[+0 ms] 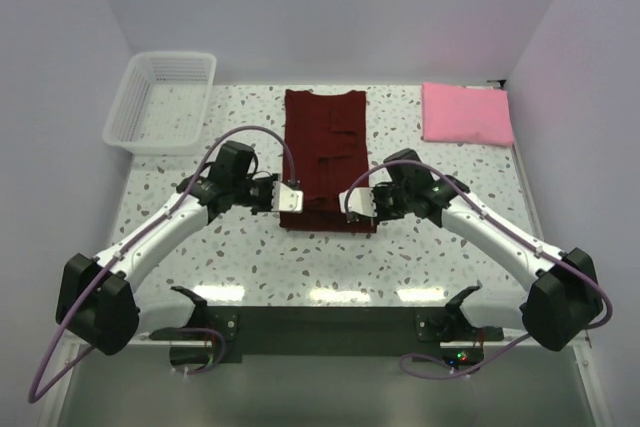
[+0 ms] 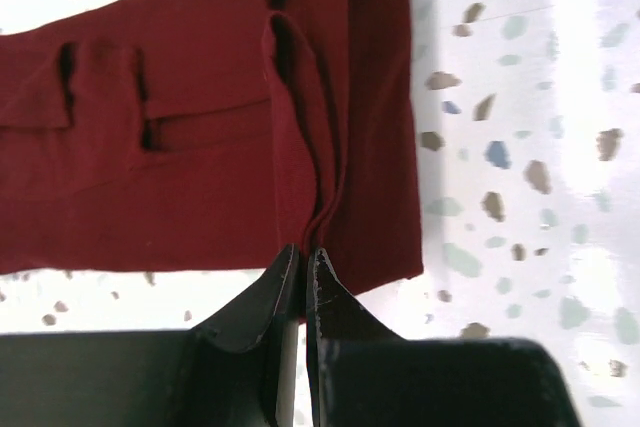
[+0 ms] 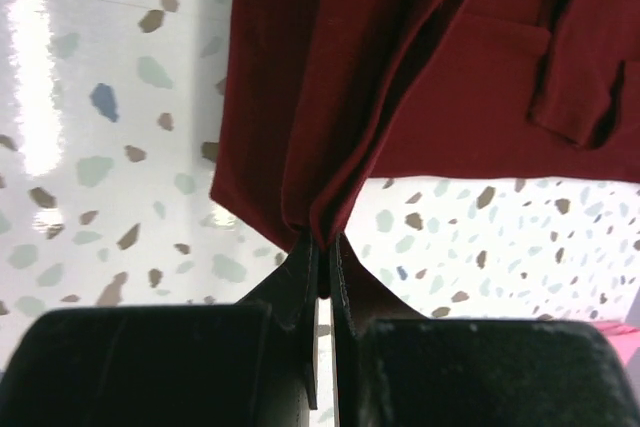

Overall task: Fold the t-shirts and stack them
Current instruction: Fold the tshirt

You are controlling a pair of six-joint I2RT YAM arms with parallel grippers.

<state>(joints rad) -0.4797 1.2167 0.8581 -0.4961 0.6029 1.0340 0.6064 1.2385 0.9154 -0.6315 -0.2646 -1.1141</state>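
Note:
The long edge beside the t-shirt's tucked sleeves is flat, so my left gripper should next carry its pinched cloth outward along the t-shirt, lower it onto that edge and release.
A dark red t-shirt [image 1: 323, 152] lies in a long narrow fold down the middle of the table, sleeves tucked on top. My left gripper [image 1: 291, 197] is shut on its near left edge; in the left wrist view [image 2: 302, 250] the cloth [image 2: 200, 147] bunches into a ridge between the tips. My right gripper [image 1: 355, 204] is shut on the near right edge; in the right wrist view [image 3: 323, 240] the cloth [image 3: 400, 67] is pinched and lifted. A folded pink t-shirt [image 1: 466, 113] lies at the back right.
A white plastic basket [image 1: 161, 101] stands at the back left of the speckled table [image 1: 250, 257]. White walls close in the back and both sides. A dark strip with the arm bases runs along the near edge.

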